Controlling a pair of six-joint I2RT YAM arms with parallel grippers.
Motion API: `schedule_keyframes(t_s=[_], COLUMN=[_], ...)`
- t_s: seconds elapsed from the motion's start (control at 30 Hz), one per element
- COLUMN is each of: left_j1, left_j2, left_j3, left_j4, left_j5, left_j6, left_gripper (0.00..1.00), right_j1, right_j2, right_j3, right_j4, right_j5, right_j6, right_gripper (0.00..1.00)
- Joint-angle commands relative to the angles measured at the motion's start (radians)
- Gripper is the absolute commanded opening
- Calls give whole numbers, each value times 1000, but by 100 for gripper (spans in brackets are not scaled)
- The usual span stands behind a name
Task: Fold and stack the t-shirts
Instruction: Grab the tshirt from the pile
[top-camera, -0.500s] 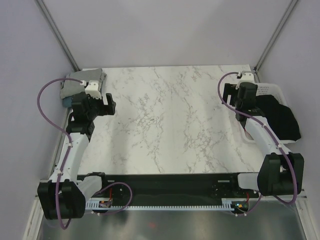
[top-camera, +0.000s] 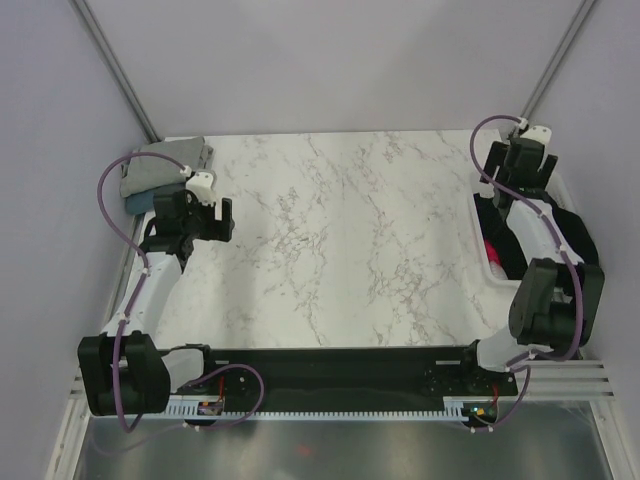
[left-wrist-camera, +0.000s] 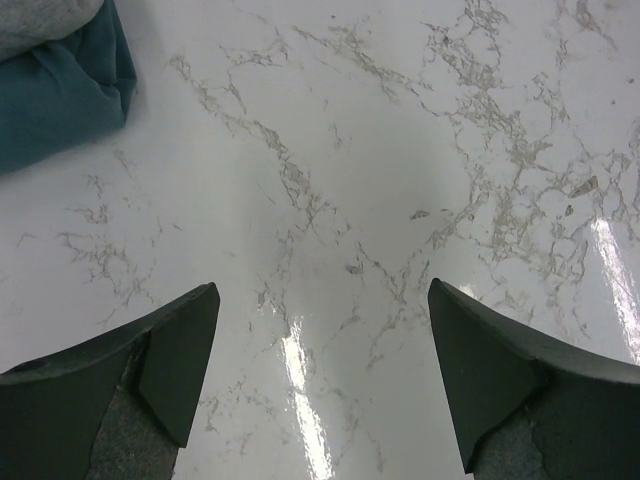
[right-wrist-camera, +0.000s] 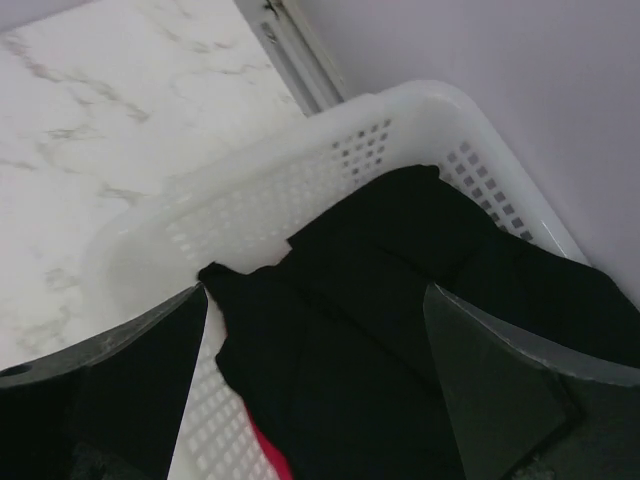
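Observation:
The robot will next lower its right gripper into the basket (right-wrist-camera: 300, 170) onto the black t-shirt's far part (right-wrist-camera: 335, 335) below the gripper's open fingers, because this t-shirt covers the pink-red one.
A folded grey t-shirt (top-camera: 165, 163) lies on a dusty blue t-shirt (top-camera: 135, 203) at the table's far left corner. Both show in the left wrist view, blue (left-wrist-camera: 60, 100) and grey (left-wrist-camera: 40, 18), at the top left. My left gripper (top-camera: 222, 220) hovers open and empty over bare marble, to the right of that stack (left-wrist-camera: 320, 290). A black t-shirt (right-wrist-camera: 400, 300) fills the white mesh basket (right-wrist-camera: 300, 170), with a pink-red t-shirt (right-wrist-camera: 265, 452) peeking out under it. My right gripper (right-wrist-camera: 315, 290) is open just above the black shirt, over the basket's far end (top-camera: 503, 185).
The basket (top-camera: 492, 268) sits at the table's right edge, with black cloth (top-camera: 580, 240) draped over its outer rim. Grey walls and metal frame posts close in the far corners. The marble tabletop (top-camera: 340, 240) stretches between the arms.
My right arm has swung farther back and to the right, over the basket. My left gripper has come down a little.

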Motion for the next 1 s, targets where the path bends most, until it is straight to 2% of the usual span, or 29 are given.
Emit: schedule_keyframes(t_s=[0.0,0.13,0.23,0.27,0.33,0.37,0.4,0.47,0.5,0.53,0.57,0.6,0.77,0.8,0.87,0.97], left_j1=[3,3,4,3,4,3,3,3,3,3,4,3,3,3,3,3], left_j2=[2,10,16,19,24,27,27,27,25,27,25,24,13,10,-4,-16], left_j3=[16,18,26,30,36,39,39,35,32,29,21,18,15,16,18,16], left_j4=[-2,-5,-8,-9,-16,-17,-17,-17,-17,-17,-19,-19,-16,-17,-16,-16], left_j5=[-17,-10,-7,-8,-10,-11,-10,-7,-5,-2,-1,2,36,44,61,78], left_j6=[51,37,33,31,30,28,23,19,13,11,11,13,23,23,26,28], left_gripper=[93,92,92,92,92,92,92,92,92,92,92,92,92,92,92,92], right_j1=[-74,-129,-165,-169,-179,-182,-183,-188,-188,-188,-188,-188,-185,-183,-182,-177], right_j2=[146,321,398,408,428,433,433,421,394,375,354,306,114,31,-65,-290], right_j3=[66,173,199,200,200,198,195,177,157,144,132,117,94,86,57,28], right_j4=[-74,-190,-203,-203,-201,-200,-198,-186,-169,-155,-147,-135,-134,-120,-100,-42], right_j5=[34,56,60,57,48,43,27,4,-7,-12,-13,-22,-93,-108,-199,-343], right_j6=[103,119,134,140,139,137,134,125,113,108,102,90,12,-8,-77,-149], right_gripper=[98,98,97,96,88,82,67,45,17,7,3,0,0,0,0,0])
